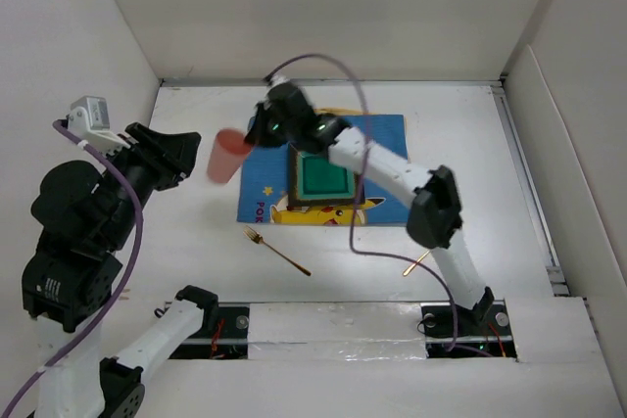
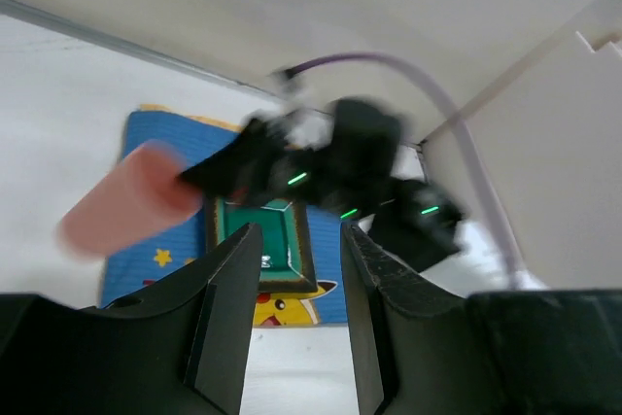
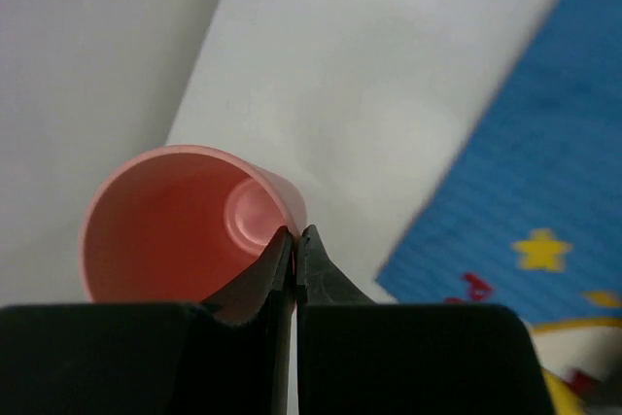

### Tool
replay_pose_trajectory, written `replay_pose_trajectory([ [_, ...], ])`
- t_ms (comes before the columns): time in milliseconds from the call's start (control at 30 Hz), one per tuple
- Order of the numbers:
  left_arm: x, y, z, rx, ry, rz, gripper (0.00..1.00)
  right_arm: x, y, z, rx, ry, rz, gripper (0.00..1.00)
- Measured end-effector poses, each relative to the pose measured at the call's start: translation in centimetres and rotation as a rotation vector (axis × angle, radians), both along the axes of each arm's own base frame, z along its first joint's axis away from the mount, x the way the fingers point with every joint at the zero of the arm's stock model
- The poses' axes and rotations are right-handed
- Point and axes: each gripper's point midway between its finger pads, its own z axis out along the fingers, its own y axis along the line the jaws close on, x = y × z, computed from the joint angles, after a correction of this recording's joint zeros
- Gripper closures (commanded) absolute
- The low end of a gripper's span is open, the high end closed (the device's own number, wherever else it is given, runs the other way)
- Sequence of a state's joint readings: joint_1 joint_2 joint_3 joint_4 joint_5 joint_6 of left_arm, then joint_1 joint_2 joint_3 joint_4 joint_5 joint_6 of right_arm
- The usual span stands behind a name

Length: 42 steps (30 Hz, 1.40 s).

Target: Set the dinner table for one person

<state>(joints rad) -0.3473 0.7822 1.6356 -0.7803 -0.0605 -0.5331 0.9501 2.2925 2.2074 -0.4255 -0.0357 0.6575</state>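
Note:
My right gripper is to carry the cup (image 1: 228,155) past the plate next. It needs to lower over the placemat's bare far corner (image 1: 389,130), which lies below, to the right in the top view.
My right gripper (image 1: 257,137) is shut on the rim of a pink cup (image 1: 228,155) and holds it in the air, tilted, above the white dinner table (image 1: 186,242) just left of the blue cartoon placemat (image 1: 382,139). In the right wrist view one finger is inside the cup (image 3: 170,230) and one outside, pinching its wall. A green square plate (image 1: 324,179) lies on the placemat. A gold fork (image 1: 276,250) lies in front of the mat. My left gripper (image 1: 192,149) is open and empty at the left, facing the cup (image 2: 121,201).
A second gold utensil (image 1: 416,263) lies partly hidden under the right arm near the front. White walls surround the table. A purple cable (image 1: 338,70) loops over the right arm.

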Motion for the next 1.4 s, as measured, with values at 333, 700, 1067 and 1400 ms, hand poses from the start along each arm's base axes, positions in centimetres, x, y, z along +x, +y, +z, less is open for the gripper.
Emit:
replay_pose_trajectory([
  [333, 6.7, -1.9, -5.8, 0.074, 0.177, 0.025, 0.68, 18.4, -34.6, 12.7, -0.042, -0.242, -0.639, 1.0],
  [700, 15.0, -5.3, -13.0, 0.205, 0.347, -0.028, 0.67, 20.6, -43.0, -0.4, -0.334, 0.008, -0.676, 1.0],
  [1067, 15.5, -5.7, -18.3, 0.415, 0.407, -0.006, 0.64, 20.7, -44.6, -2.6, -0.419, 0.041, -0.689, 1.0],
  [1400, 15.7, -8.5, -19.1, 0.494, 0.379, -0.055, 0.62, 21.5, -45.3, -4.1, -0.465, 0.045, -0.713, 1.0],
])
